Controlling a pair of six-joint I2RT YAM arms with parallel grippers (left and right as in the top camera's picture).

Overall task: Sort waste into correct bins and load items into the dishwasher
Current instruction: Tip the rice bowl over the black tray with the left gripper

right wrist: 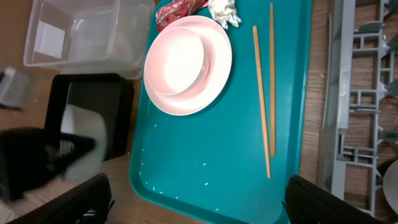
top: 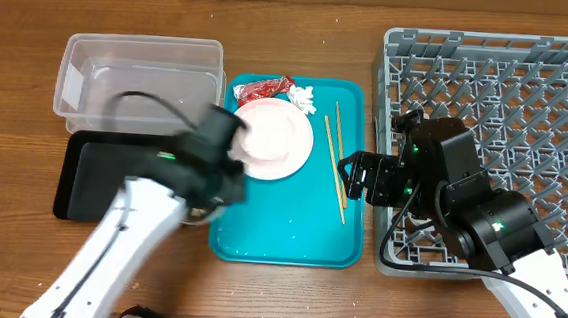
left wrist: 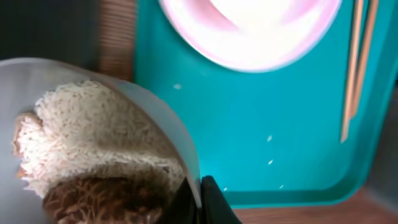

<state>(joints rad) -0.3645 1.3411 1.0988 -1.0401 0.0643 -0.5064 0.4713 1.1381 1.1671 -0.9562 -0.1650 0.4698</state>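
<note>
The left gripper tips the bowl (top: 205,212) over the black tray next, as it holds rice. Then it lowers and releases the bowl onto the teal tray's open front.
My left gripper (left wrist: 200,199) is shut on the rim of the white bowl (left wrist: 155,124), which holds white rice and brown scraps (left wrist: 93,155). In the overhead view the bowl (top: 205,212) hangs by the left edge of the teal tray, next to the black tray (top: 97,176). The clear tub (top: 139,79) stands behind it. The pink-white plate (top: 275,138), red wrapper (top: 262,88), white tissue (top: 301,98) and two chopsticks (top: 336,163) lie on the teal tray. My right gripper (right wrist: 202,205) is open and empty above the middle of the teal tray's right edge. The grey rack (top: 508,115) is at the right.
The teal serving tray (top: 289,235) carries loose rice grains (right wrist: 205,165) near its front edge. A smaller round pale shape (right wrist: 180,59) sits on the plate; I cannot tell what it is. Bare wooden table lies in front of and behind the trays.
</note>
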